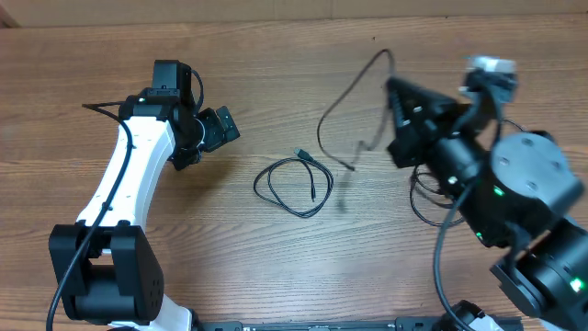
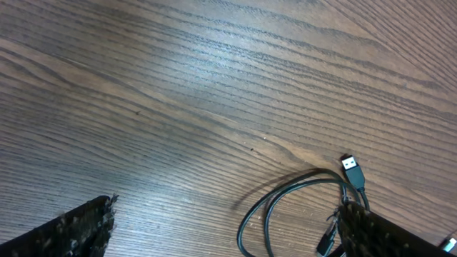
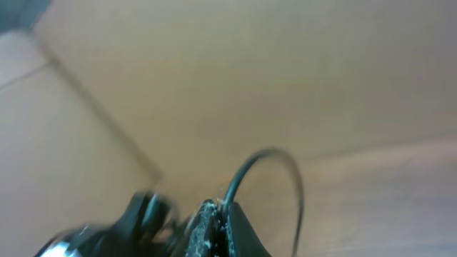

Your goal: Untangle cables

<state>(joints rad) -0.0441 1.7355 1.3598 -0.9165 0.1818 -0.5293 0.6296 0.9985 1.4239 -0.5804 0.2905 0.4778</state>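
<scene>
My raised right gripper swings away from the loose loop, to the right in the overhead view (image 1: 428,184), next and opens, since the second cable hangs clear of the loop.
One thin black cable (image 1: 292,184) lies in a loose loop on the table's middle, its USB plug (image 2: 353,168) showing in the left wrist view. My left gripper (image 1: 220,129) is open and empty, left of that loop, its fingers (image 2: 221,228) spread to either side of bare wood. My right gripper (image 1: 390,85) is raised and shut on a second black cable (image 1: 344,106), which arcs up from the jaws (image 3: 223,208) and hangs clear of the table. The right wrist view is blurred.
Another thin black cable lies on the table at the right, partly hidden by the right arm. The wooden table (image 1: 276,64) stretches behind. The left arm (image 1: 124,175) reaches in from the front left.
</scene>
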